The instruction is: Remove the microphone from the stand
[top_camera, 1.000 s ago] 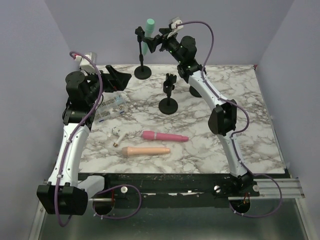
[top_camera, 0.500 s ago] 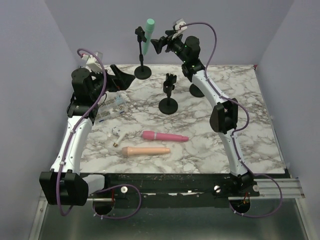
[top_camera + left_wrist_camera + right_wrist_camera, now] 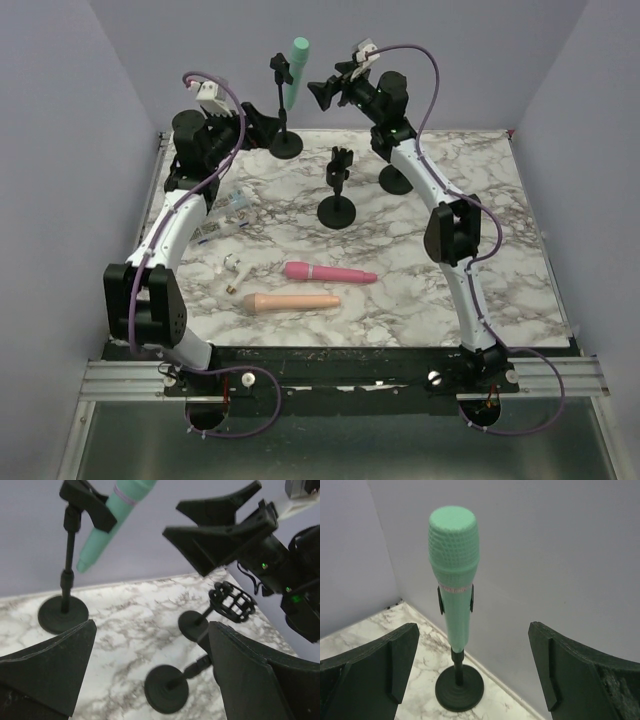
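The microphone's wide head stands free above the clip. My left gripper will move up and outward next and turn to close on that head.
The mint-green microphone (image 3: pixel 293 72) sits tilted in the clip of a black stand (image 3: pixel 286 146) at the table's back edge. My right gripper (image 3: pixel 322 93) hovers just right of it at clip height, open and empty. The right wrist view looks straight at the microphone (image 3: pixel 454 575), held above its round base (image 3: pixel 459 688), with my right gripper (image 3: pixel 470 665) wide open. My left gripper (image 3: pixel 262 128) is open high beside the stand's left side. In the left wrist view the microphone (image 3: pixel 114 517) is at upper left, and my left gripper (image 3: pixel 150 670) is empty.
An empty stand (image 3: pixel 337 210) stands mid-table, with another base (image 3: pixel 393 182) behind it by the right arm. A pink microphone (image 3: pixel 330 273) and a beige one (image 3: pixel 293 301) lie near the front. A plastic bag (image 3: pixel 228 208) and small parts (image 3: pixel 233 267) lie at the left.
My left arm has swung back toward the stand's base. My right gripper has drawn slightly right, away from the microphone. Both stay open.
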`<state>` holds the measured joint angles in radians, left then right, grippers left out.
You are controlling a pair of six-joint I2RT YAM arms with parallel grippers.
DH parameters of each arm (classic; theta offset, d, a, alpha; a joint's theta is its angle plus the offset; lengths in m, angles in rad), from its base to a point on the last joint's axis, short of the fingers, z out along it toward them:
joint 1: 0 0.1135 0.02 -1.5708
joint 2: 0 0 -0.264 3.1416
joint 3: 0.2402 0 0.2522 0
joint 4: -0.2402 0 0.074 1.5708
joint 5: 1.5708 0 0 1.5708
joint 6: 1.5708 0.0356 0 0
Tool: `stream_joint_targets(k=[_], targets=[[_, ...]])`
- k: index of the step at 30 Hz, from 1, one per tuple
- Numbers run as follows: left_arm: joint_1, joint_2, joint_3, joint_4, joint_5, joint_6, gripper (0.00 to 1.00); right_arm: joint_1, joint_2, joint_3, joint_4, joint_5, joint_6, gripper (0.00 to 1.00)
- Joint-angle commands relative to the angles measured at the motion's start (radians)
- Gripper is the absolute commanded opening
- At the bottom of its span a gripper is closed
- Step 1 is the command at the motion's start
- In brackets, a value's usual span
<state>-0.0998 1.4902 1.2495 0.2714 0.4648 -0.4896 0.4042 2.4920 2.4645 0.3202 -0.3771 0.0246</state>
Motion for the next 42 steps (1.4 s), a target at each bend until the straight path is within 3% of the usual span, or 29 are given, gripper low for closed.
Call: stream_joint_targets(k=[1, 4, 9, 20, 24, 32, 38, 42], targets=[[-0.009, 0.141, 0.16, 0.186, -0.036, 0.144, 0.98, -0.027, -0.078, -0.078, 0.01, -0.032, 0.025, 1.0], [-0.015, 0.243, 0.236, 0.276, 0.011, 0.176, 0.98, -0.039, -0.146, -0.174, 0.027, -0.036, 0.038, 1.0], [-0.051, 0.412, 0.411, 0.296, 0.024, 0.309, 0.98, -0.043, -0.24, -0.315, 0.069, -0.032, 0.043, 1.0], [-0.089, 0.67, 0.762, 0.277, -0.118, 0.546, 0.92, -0.103, -0.3, -0.336, 0.002, -0.134, 0.175, 1.0], [-0.094, 0.734, 0.85, 0.28, -0.165, 0.558, 0.92, -0.132, -0.304, -0.349, -0.013, -0.157, 0.245, 1.0], [-0.103, 0.858, 1.007, 0.273, -0.07, 0.505, 0.9, -0.139, -0.319, -0.326, -0.126, -0.164, 0.201, 1.0], [-0.126, 0.949, 1.114, 0.274, -0.104, 0.5, 0.77, -0.14, -0.366, -0.316, -0.177, -0.192, 0.208, 1.0], [-0.139, 1.004, 1.195, 0.271, -0.124, 0.515, 0.59, -0.14, -0.407, -0.343, -0.196, -0.191, 0.212, 1.0]])
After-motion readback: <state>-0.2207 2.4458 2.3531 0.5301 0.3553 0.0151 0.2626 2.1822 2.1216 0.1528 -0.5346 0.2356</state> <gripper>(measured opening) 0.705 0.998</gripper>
